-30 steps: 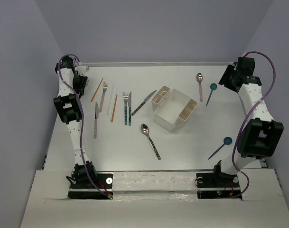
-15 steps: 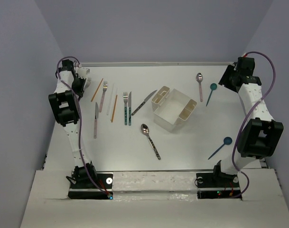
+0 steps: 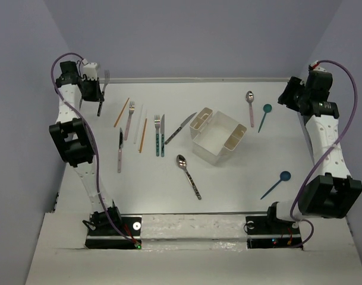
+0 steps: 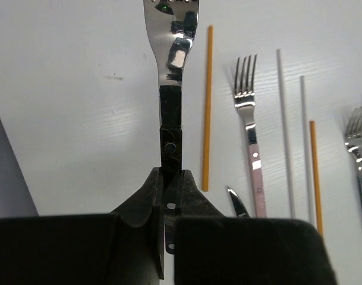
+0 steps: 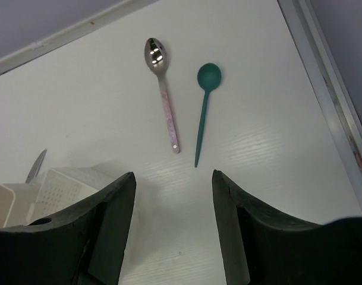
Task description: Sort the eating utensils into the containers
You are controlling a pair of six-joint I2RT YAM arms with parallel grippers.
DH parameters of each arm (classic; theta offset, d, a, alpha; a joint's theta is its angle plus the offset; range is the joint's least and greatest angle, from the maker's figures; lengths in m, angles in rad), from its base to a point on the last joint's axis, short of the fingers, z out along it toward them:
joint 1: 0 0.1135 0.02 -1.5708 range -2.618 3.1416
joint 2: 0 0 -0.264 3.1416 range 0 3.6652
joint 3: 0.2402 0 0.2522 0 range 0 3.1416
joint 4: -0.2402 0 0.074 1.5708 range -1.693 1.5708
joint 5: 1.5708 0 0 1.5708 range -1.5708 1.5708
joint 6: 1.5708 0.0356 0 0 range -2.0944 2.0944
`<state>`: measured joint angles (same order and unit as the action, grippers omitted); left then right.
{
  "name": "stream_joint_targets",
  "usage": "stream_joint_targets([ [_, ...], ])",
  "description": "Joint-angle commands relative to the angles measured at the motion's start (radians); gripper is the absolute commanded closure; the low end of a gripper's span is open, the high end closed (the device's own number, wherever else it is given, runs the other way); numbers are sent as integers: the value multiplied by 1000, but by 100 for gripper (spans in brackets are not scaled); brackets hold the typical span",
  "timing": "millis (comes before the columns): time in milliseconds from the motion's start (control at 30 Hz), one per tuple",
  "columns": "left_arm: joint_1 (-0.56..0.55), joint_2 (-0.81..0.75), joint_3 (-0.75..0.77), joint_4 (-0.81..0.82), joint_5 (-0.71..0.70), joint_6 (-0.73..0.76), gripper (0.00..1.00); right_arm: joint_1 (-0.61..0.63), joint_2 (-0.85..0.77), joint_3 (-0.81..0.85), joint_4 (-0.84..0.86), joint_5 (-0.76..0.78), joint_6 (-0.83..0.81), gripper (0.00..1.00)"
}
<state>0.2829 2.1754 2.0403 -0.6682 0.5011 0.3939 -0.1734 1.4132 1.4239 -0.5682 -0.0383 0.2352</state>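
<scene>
The white caddy (image 3: 219, 138) is to the right of my left gripper in the top view. I will lift the fork high enough to clear the caddy's sides and swing it over the caddy to release it.
My left gripper (image 3: 101, 92) is shut on the dark patterned handle of a fork (image 4: 172, 89), held up over the table's back left corner, with the tines (image 3: 106, 75) pointing away. Under it lie an orange chopstick (image 4: 207, 107), a pink-handled fork (image 4: 250, 119) and white chopsticks (image 4: 285, 130). My right gripper (image 5: 173, 178) is open and holds nothing, hanging over the back right. Just ahead of it are a pink-handled spoon (image 5: 163, 89) and a teal spoon (image 5: 204, 101). The white caddy (image 3: 219, 138) stands mid-table.
Left of the caddy lie a pink knife (image 3: 120, 149), a teal fork (image 3: 157, 133), a teal knife (image 3: 163, 136), a second orange chopstick (image 3: 143, 135) and a dark knife (image 3: 179, 129). A patterned spoon (image 3: 188, 169) lies in front, and another teal spoon (image 3: 277, 184) lies near right.
My left gripper has shut on the dark-handled fork and raised it off the table toward the back left corner. My right arm has risen slightly, its jaws unchanged.
</scene>
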Motion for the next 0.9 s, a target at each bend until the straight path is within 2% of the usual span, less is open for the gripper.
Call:
stream_joint_targets([
  [0, -33, -149, 139, -60, 154, -66, 100, 5, -78, 27, 34, -197, -34, 41],
  [133, -132, -192, 279, -126, 133, -84, 100, 26, -117, 84, 34, -288, -30, 43],
  [167, -184, -180, 396, -192, 119, -84, 100, 47, -131, 116, 34, -304, -27, 42],
  [233, -238, -193, 460, -214, 113, -89, 100, 80, -140, 148, 33, -330, -24, 40],
  [333, -361, -285, 402, -182, 65, -87, 100, 158, -146, 204, 33, -363, -23, 37],
  [500, -520, -384, 299, -93, 56, -141, 100, 176, -174, 207, 66, -416, 10, 37],
  [600, -622, -429, 232, 36, 37, -208, 100, 176, -221, 121, 103, -433, 16, 38],
  [633, -642, -446, 203, 155, 34, -236, 100, 176, -236, 106, 105, -430, 16, 38],
  [700, -691, -489, 98, 287, 28, -311, 100, 176, -284, 77, 106, -411, 4, 38],
  [733, -706, -502, 62, 420, 27, -331, 100, 176, -302, 48, 105, -404, -2, 37],
  [767, -729, -520, -25, 488, 13, -377, 100, 176, -342, 34, 105, -384, -14, 37],
  [867, -748, -522, -141, 683, -22, -457, 100, 176, -405, -9, 105, -345, -27, 36],
])
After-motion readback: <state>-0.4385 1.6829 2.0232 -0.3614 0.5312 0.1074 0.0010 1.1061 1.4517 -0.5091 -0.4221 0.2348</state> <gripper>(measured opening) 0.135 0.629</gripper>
